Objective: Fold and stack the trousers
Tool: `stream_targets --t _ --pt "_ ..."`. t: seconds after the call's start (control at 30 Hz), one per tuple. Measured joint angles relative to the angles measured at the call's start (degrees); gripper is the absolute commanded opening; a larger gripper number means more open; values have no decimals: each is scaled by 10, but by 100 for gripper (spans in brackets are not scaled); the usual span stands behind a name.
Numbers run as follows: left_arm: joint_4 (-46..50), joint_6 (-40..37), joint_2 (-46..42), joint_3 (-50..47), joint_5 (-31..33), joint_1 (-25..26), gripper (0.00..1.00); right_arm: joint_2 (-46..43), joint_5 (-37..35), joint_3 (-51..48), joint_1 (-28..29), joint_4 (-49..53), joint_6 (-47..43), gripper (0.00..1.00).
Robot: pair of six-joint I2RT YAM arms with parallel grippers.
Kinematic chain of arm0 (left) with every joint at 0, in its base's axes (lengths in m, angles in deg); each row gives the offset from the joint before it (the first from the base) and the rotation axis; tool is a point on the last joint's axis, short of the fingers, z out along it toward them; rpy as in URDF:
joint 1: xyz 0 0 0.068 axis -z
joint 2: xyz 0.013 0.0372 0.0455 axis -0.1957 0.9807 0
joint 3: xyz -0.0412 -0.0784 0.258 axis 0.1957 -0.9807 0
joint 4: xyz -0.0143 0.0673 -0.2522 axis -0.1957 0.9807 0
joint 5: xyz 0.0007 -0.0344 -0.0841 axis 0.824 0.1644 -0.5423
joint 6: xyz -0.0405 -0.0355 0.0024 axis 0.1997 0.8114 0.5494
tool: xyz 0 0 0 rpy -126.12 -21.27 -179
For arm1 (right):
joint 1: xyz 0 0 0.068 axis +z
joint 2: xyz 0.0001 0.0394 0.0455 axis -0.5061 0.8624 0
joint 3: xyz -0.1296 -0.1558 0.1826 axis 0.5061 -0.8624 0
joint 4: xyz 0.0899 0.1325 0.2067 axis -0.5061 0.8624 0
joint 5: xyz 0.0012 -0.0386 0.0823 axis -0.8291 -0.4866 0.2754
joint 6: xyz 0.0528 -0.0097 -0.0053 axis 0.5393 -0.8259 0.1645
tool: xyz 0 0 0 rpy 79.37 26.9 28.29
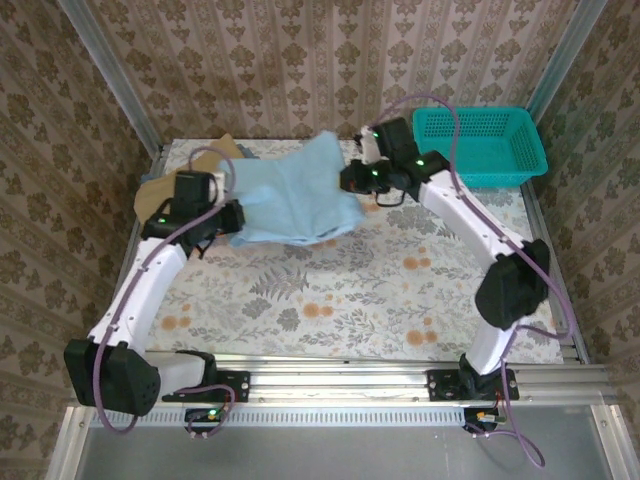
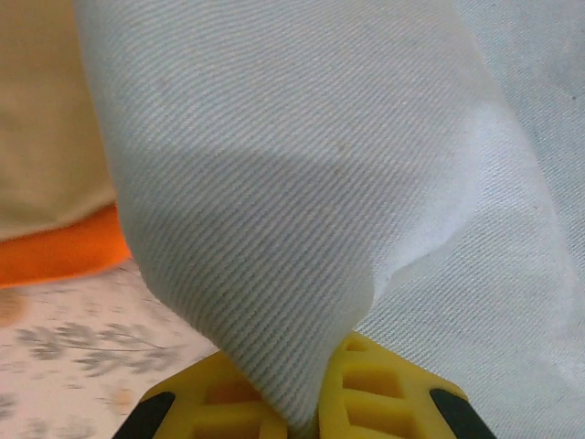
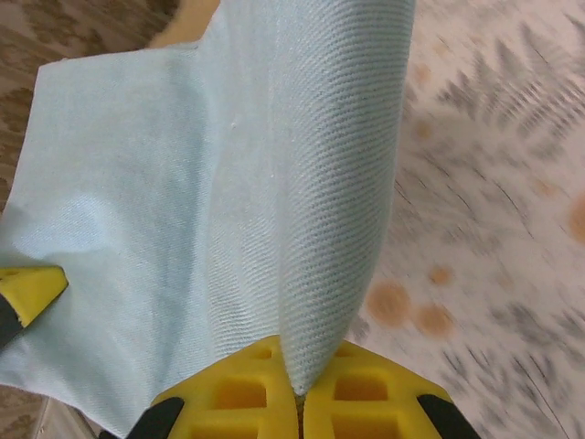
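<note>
My left gripper moves across the tan folded garment next, then brings the trousers [image 1: 295, 190] down onto it and releases, because tan and orange garments already lie stacked there.
The pale blue trousers [image 1: 295, 190] are held up above the back middle of the table, stretched between both grippers. My left gripper [image 1: 232, 222] is shut on their left edge; in the left wrist view the cloth [image 2: 302, 183] rises out of the pinch between the yellow fingers [image 2: 311, 416]. At the right edge my right gripper [image 1: 352, 180] is shut on a fold of the trousers [image 3: 228, 183], which runs up from its closed yellow fingers [image 3: 300, 393]. A yellow fingertip of the left gripper [image 3: 27, 288] shows at the cloth's far side.
A teal basket [image 1: 480, 145] stands at the back right corner. A tan folded garment [image 1: 225, 148] lies behind the trousers at the back left, seen close up [image 2: 46, 119] with an orange band along its edge. The flowered tablecloth [image 1: 330, 290] spreads in front.
</note>
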Motion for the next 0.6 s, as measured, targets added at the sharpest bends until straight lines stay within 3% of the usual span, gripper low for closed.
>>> stream_targets --t 0.27,0.47,0.6 --pt "13 -30 -5 16 -7 -144 0 216 16 268 31 9 12 0" --pt "-8 -37 13 17 -10 -209 0 396 32 541 54 50 27 0" --pt "-31 -37 45 17 -15 -249 0 429 35 570 66 37 48 0"
